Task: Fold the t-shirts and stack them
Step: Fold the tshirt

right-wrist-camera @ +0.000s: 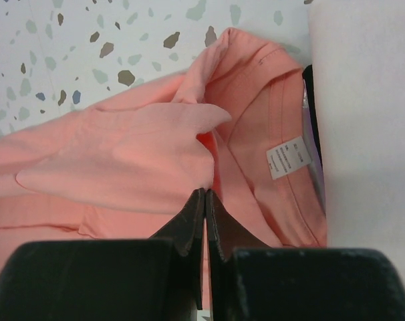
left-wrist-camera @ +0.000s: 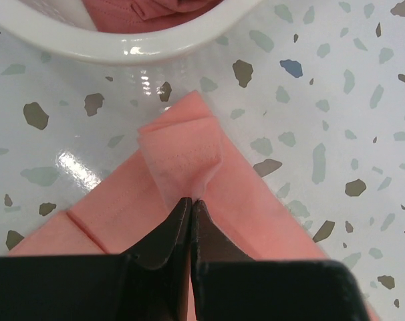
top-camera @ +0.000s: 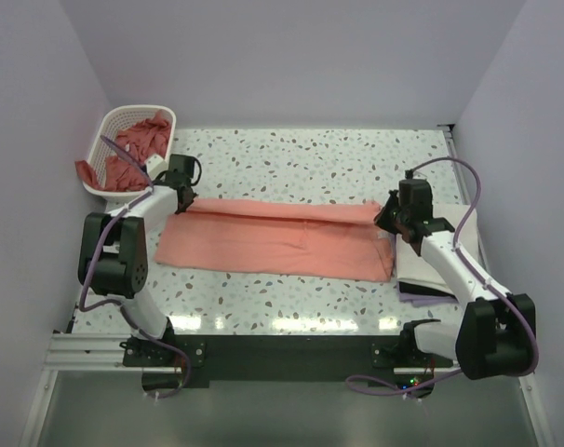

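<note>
I should next pull the pinched cloth in my left gripper back toward my base over the shirt's near layer and release it there, as that layer lies spread flat.
A salmon-pink t-shirt lies folded lengthwise across the middle of the table. My left gripper is at its far left corner, shut on a pinch of the cloth; the jaws meet with fabric between them. My right gripper is at the shirt's collar end, shut on a raised fold of the same shirt; its tips sit next to the collar and white label. A folded white t-shirt lies under the right arm and also shows in the right wrist view.
A white lattice basket at the back left holds several more crumpled pink t-shirts; its rim is just beyond the left gripper. A dark and purple layer lies under the white shirt. Walls enclose the table.
</note>
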Controlling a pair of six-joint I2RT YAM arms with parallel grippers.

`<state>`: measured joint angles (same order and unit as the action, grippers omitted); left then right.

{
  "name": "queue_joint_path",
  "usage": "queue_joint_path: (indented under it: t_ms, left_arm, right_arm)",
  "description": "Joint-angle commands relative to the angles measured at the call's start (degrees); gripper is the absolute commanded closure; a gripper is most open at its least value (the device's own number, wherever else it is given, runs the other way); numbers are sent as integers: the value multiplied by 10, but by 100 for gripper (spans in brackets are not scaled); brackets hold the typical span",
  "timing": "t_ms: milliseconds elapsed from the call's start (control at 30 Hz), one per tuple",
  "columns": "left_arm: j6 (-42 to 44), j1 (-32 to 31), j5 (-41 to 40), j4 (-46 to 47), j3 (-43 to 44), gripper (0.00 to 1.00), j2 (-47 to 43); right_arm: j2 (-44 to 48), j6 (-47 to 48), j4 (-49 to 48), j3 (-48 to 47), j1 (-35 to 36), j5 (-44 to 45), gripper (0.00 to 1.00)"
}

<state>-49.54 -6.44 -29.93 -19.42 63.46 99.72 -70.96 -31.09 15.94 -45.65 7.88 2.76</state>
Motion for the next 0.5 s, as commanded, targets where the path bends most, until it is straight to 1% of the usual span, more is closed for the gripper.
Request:
queue_joint_path:
  t_ms: [0,167,400,467]
  left_arm:
    - [-19,2,-13,39,-22,100,-30]
    - [-27,2,-1,41,-36,100,-37]
    - [-34,1,-6,43,-62,100,-57]
    - [-36,1,-4,49,-76,98,-66]
  right_arm:
    - [26,-3,0,18,-1,9,100]
    - [17,-2,-3,32,-1,-1,100]
    - [18,2,-3,45,-1,5,100]
    - [12,2,-6,49,-1,3,100]
